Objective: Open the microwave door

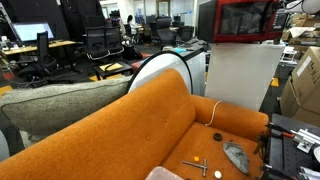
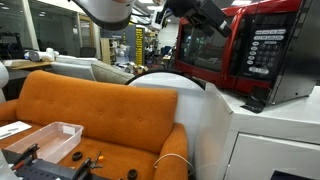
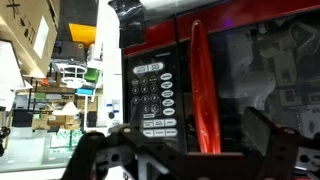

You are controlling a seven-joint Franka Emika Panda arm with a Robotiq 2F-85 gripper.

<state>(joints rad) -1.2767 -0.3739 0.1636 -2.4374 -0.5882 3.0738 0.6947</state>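
Observation:
My gripper turns square to the door next, then moves in onto the red handle [image 2: 233, 38] [image 3: 205, 98], because the door shows slanted.
The microwave [image 2: 285, 75] stands on a white cabinet [image 2: 270, 135]; it also shows in an exterior view [image 1: 247, 20]. The microwave door [image 2: 205, 50], red-framed with dark glass, looks shut. In the wrist view I see the dark window [image 3: 270, 70], a vertical red handle [image 3: 200, 90] and the keypad [image 3: 152, 95]. My gripper [image 3: 185, 150] is open and empty. Its two dark fingers sit just in front of the door, one on each side of the handle's upper part. In an exterior view the gripper [image 2: 205, 15] is at the door's upper part.
An orange sofa [image 1: 120, 130] stands beside the white cabinet [image 1: 240, 75], with small tools [image 1: 200, 165] and a clear bin [image 2: 42, 137] on it. A round white object [image 2: 165, 80] leans between sofa and cabinet. Office desks and chairs [image 1: 100, 40] fill the background.

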